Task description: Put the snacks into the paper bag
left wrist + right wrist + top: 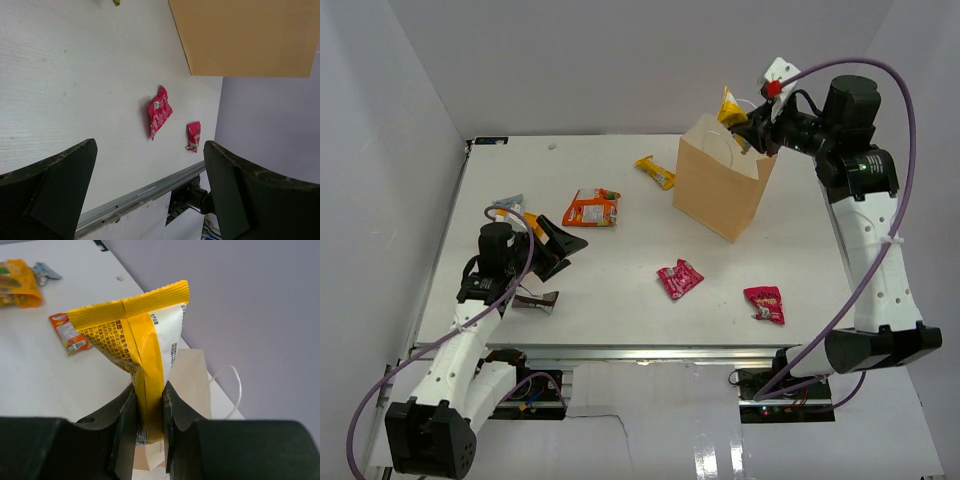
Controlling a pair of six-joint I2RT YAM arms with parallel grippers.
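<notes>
I need to tilt the fingers of my right gripper down next, over the bag's opening (728,152) (187,385) below the gripper. Then I should let go of the yellow packet where it can fall inside.
The tan paper bag (725,185) stands upright at the back right, mouth open. My right gripper (752,128) is shut on a yellow packet (731,108) and holds it just above the bag's mouth. In the right wrist view the yellow packet (135,340) is pinched between the fingers (125,420), with the bag (192,380) below. My left gripper (555,245) is open and empty, low over the table's left side. Two red-pink packets (680,279) (765,303) lie at the front right, and both red-pink packets also show in the left wrist view (160,112) (193,136).
An orange packet (592,208) and a yellow-orange bar (656,172) lie left of the bag. A grey-blue packet (508,204) and a brown-and-white bar (535,301) lie near the left arm. White walls enclose the table on three sides.
</notes>
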